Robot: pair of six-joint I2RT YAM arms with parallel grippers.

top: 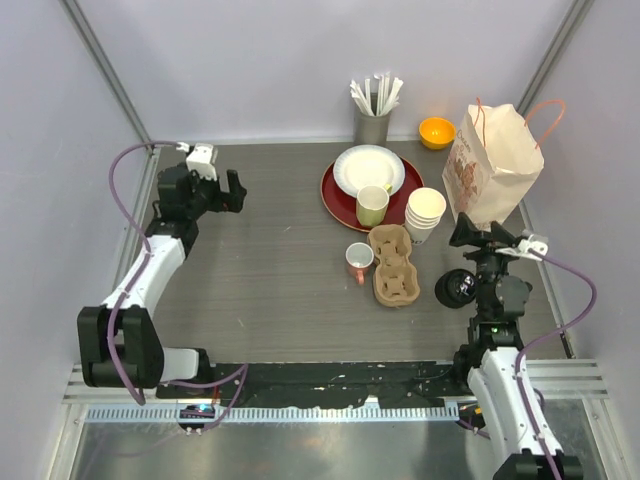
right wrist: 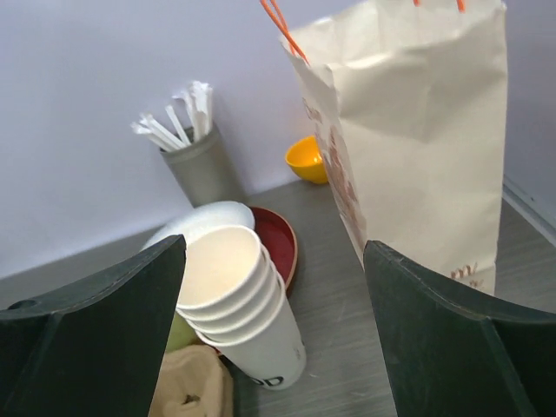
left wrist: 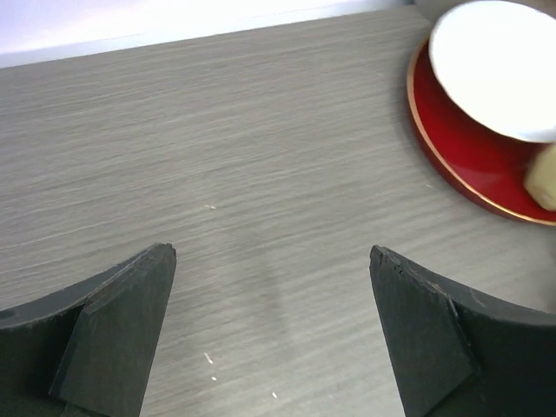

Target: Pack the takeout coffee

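The top cup is open, so my right gripper will next swing over the stack of cups, tip down and lower onto the edge of the top cup's rim by the carrier (right wrist: 193, 307).
Several cream-white paper cups (top: 425, 212) stand nested in one stack, with no lids on, right of the red plate; the stack shows in the right wrist view (right wrist: 234, 304) too. A round black thing, likely the lids (top: 455, 288), lies on the table near my right arm. My right gripper (top: 482, 234) is open and empty, just right of the stack and in front of the paper bag; in its own view (right wrist: 274, 248) the stack stands by the left finger. My left gripper (top: 233, 190) is open and empty over bare table at the far left, as its own view (left wrist: 271, 261) shows.
A brown cardboard cup carrier (top: 393, 265) lies mid-table, a reddish-brown mug with a white inside (top: 358, 262) to its left. A red plate (top: 340, 195) bears a white plate (top: 368, 170) and a green mug (top: 372, 205). A paper bag (top: 495, 165), an orange bowl (top: 436, 132) and a straw holder (top: 372, 125) stand behind.
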